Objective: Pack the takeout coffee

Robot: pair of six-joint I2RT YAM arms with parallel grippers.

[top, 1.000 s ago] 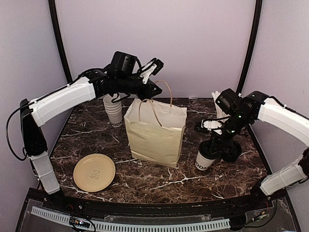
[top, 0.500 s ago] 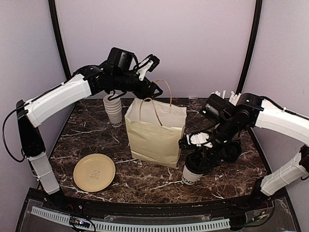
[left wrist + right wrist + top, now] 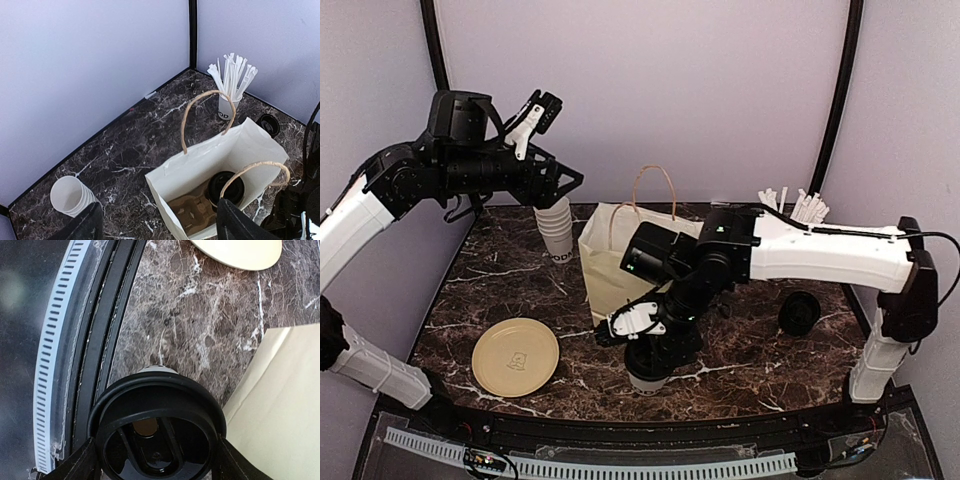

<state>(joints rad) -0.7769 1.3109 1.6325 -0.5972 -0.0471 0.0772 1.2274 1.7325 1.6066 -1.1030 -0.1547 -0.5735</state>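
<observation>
The right gripper next shifts the cup left in the top view to bare tabletop (image 3: pixel 616 380) (image 3: pixel 172 346) beside the plate, then lowers and releases the cup.
A takeout coffee (image 3: pixel 157 432), a white cup with a black lid, sits between the fingers of my right gripper (image 3: pixel 157 462), which is shut on it. In the top view this cup (image 3: pixel 648 379) hangs low near the table's front edge, just in front of the paper bag (image 3: pixel 645 265). The bag (image 3: pixel 200 165) stands open and upright. Inside it are a brown cardboard carrier (image 3: pixel 192 212) and another black-lidded cup (image 3: pixel 226 186). My left gripper (image 3: pixel 563 188) is open and empty, raised up and to the left of the bag, above the stack of cups.
A stack of lidless white cups (image 3: pixel 558 230) stands behind the bag on the left. A beige plate (image 3: pixel 516 356) lies front left. A white cup of straws (image 3: pixel 798 210) stands at the back right, and a loose black lid (image 3: pixel 800 312) lies on the right.
My right arm has swung the coffee from the table's right side to the front, ahead of the bag. My left gripper has opened, let go of the bag handle and drawn back up-left.
</observation>
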